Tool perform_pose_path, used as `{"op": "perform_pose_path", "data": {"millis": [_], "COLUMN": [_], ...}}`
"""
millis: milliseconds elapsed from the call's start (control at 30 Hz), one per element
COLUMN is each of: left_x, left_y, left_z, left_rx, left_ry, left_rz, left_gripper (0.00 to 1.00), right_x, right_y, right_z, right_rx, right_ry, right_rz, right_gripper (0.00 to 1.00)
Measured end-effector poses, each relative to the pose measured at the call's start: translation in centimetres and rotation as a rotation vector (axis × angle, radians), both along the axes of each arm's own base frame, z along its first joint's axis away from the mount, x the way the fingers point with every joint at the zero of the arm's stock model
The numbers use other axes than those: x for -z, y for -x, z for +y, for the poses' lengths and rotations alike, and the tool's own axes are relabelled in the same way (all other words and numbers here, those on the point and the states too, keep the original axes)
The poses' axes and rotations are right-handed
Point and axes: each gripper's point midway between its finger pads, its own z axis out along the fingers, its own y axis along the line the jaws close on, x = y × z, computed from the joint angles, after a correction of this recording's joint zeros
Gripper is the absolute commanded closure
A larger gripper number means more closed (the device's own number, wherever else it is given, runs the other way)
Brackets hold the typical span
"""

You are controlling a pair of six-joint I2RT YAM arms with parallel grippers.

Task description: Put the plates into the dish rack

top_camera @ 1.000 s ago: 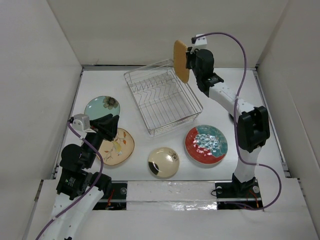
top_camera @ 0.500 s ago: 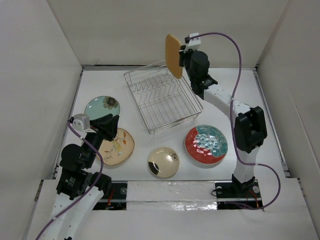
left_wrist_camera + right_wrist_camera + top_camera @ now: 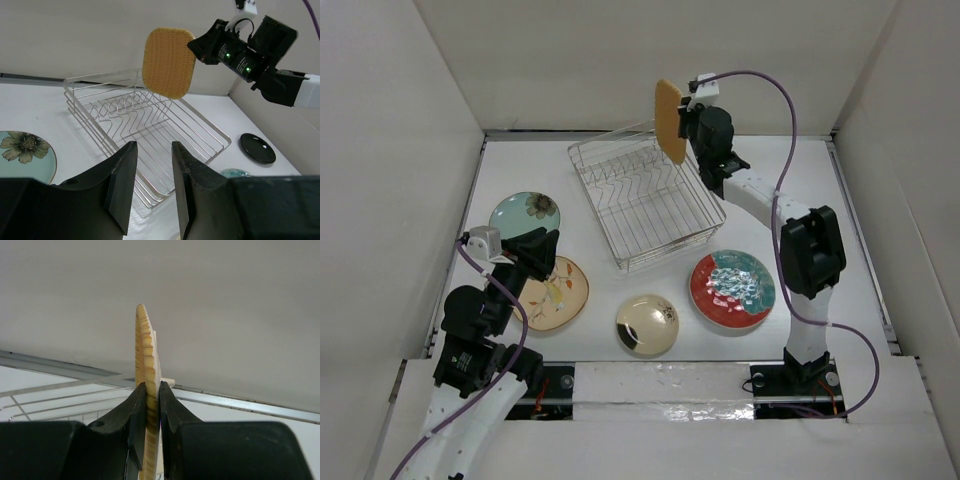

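My right gripper holds the upright plate above its slots, so it needs to lower it into the rack's empty wire slots near its far corner [image 3: 669, 180] and let go of the plate's edge.
My right gripper [image 3: 688, 122] is shut on the edge of the orange rounded-square plate [image 3: 669, 121]. It holds the plate upright in the air above the far right corner of the silver wire dish rack [image 3: 670, 243]. The rack has nothing in it. In the right wrist view the plate [image 3: 145, 355] stands edge-on between the right gripper's [image 3: 149, 390] pads. The left wrist view shows the plate [image 3: 168, 62] over the rack [image 3: 150, 125]. My left gripper [image 3: 545, 252] is open and empty, hovering over the beige floral plate [image 3: 560, 295].
On the table lie a pale teal flowered plate [image 3: 523, 213], a cream plate with a dark mark [image 3: 647, 325] and a red patterned plate [image 3: 732, 288]. A small black plate [image 3: 257, 148] lies right of the rack. White walls enclose the table.
My right gripper has carried the orange plate a little to the left, over the rack's far corner. The left arm has not moved.
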Motion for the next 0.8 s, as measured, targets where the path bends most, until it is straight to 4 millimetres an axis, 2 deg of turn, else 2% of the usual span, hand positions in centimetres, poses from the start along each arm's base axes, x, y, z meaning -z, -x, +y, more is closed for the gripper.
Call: {"op": "perform_pose_path", "data": {"millis": [233, 500, 600, 633, 700, 733, 800], "left_x": [0.0, 0.0, 0.0, 0.0, 0.0, 0.0, 0.0], "left_y": [0.0, 0.0, 0.0, 0.0, 0.0, 0.0, 0.0], "left_z": [0.0, 0.0, 0.0, 0.0, 0.0, 0.0, 0.0], "left_rx": [0.000, 0.000, 0.000, 0.000, 0.000, 0.000, 0.000], "left_ry": [-0.001, -0.001, -0.001, -0.001, -0.001, -0.001, -0.001], "left_rz": [0.001, 0.002, 0.002, 0.002, 0.002, 0.002, 0.002], "left_gripper": [0.69, 0.70, 0.70, 0.70, 0.70, 0.70, 0.70], "right_x": [4.3, 6.6, 7.4, 7.6, 8.3, 8.7, 9.7], "right_y": [-0.3, 0.6, 1.4, 1.8, 2.5, 2.9, 3.6], "right_z": [-0.4, -0.6, -1.1, -1.2, -1.3, -1.4, -1.8], "right_rx": [0.008, 0.006, 0.023, 0.031, 0.044, 0.051, 0.062], "right_ry": [0.031, 0.009, -0.001, -0.006, -0.013, -0.016, -0.015], "right_rz": [0.073, 0.051, 0.035, 0.034, 0.036, 0.042, 0.066], "right_gripper": [1.00, 1.00, 0.92, 0.84, 0.75, 0.66, 0.61]}}
